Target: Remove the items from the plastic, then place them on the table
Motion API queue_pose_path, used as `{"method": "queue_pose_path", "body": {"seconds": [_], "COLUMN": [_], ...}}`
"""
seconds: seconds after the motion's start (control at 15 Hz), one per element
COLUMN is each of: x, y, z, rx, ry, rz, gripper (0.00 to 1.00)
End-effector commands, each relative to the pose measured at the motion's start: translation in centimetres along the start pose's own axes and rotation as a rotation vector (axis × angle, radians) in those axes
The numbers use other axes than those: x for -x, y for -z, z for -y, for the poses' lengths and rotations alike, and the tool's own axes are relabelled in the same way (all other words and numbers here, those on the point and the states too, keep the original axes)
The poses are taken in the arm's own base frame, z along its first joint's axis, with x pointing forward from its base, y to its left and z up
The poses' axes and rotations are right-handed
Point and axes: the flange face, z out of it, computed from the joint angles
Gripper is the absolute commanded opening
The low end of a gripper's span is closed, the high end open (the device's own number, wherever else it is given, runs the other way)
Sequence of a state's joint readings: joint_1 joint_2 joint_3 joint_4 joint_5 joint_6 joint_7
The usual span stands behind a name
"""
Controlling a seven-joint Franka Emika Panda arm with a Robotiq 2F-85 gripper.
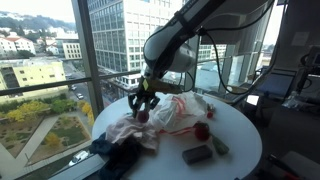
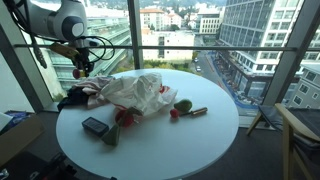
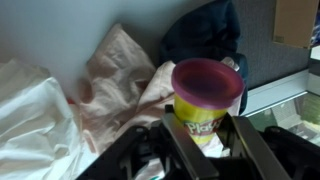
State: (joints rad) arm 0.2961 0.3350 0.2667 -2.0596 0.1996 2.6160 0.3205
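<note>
I should lower my gripper toward the pink cloth beside the dark cloth and let go of the can (image 3: pixel 203 118), clear of the white bag. The pink cloth is below my gripper.
My gripper (image 3: pixel 205 142) is shut on a yellow Play-Doh can (image 3: pixel 203 118) with a magenta lid and holds it above the pale pink cloth beside the crumpled white plastic bag (image 3: pixel 40 120). In both exterior views the gripper (image 1: pixel 143 106) (image 2: pixel 82 69) hangs over the pink cloth beside the bag (image 1: pixel 175 112) (image 2: pixel 130 92), on the round white table (image 1: pixel 240 125) (image 2: pixel 180 145). The can shows as a dark red spot under the fingers (image 1: pixel 143 116).
A dark cloth (image 1: pixel 115 150) (image 2: pixel 75 98) (image 3: pixel 205 35) lies next to the pink cloth below the gripper. A dark rectangular item (image 1: pixel 196 155) (image 2: pixel 95 125), red pieces (image 1: pixel 202 131) (image 2: pixel 173 114) and green pieces (image 1: pixel 218 146) (image 2: pixel 183 105) lie on the table. Windows stand close behind.
</note>
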Motion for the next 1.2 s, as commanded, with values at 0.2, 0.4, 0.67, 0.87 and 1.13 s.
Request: {"method": "queue_pose_path", "body": {"seconds": [0.2,0.4,0.67,0.87,1.13], "x": [2.5,3.0,2.6,1.9,1.1], "y": [-6.6,-8.3,-8.3,-7.9,-5.4], "z": [0.0,-0.7,-1.1,-3.3,-8.1], "rx": [0.091,0.121,0.105,0.118,0.166], "ry": [0.236,0.291,0.278,0.229,0.091], "rz": [-0.056,-0.084,-0.124,-0.139,-0.124], "gripper": [0.17,0.17,0.74,0.97,1.0]}}
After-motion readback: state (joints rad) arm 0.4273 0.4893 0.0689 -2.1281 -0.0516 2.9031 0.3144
